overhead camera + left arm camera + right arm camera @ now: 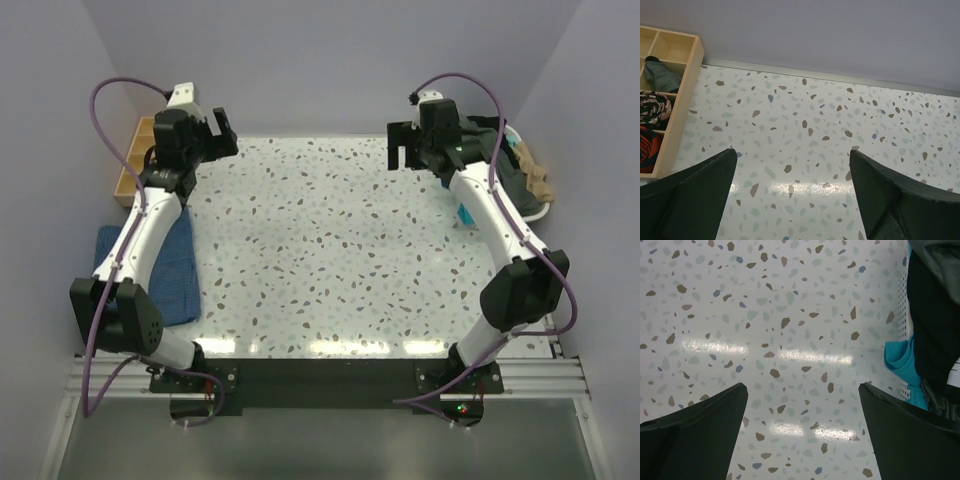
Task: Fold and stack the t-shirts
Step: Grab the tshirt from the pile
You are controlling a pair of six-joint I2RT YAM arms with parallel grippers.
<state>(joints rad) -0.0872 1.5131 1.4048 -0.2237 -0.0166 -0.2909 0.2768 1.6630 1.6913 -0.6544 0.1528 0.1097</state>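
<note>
The dark charcoal t-shirt is uppermost in the basket. My right gripper moves to the right in the top view and down onto the t-shirt's near folds next.
A heap of t-shirts lies in a white basket at the table's right edge: a dark charcoal one, a tan one and a teal one hanging over the side. In the right wrist view the teal shirt and the dark shirt show at the right. A folded blue shirt lies flat at the left edge, partly under my left arm. My left gripper is open and empty above the back left of the table. My right gripper is open and empty above the back right, left of the heap.
A wooden compartment tray with rolled cloth items stands at the back left corner. The white perforated basket wall borders the heap. The speckled tabletop lies between the arms. Walls close in the back and sides.
</note>
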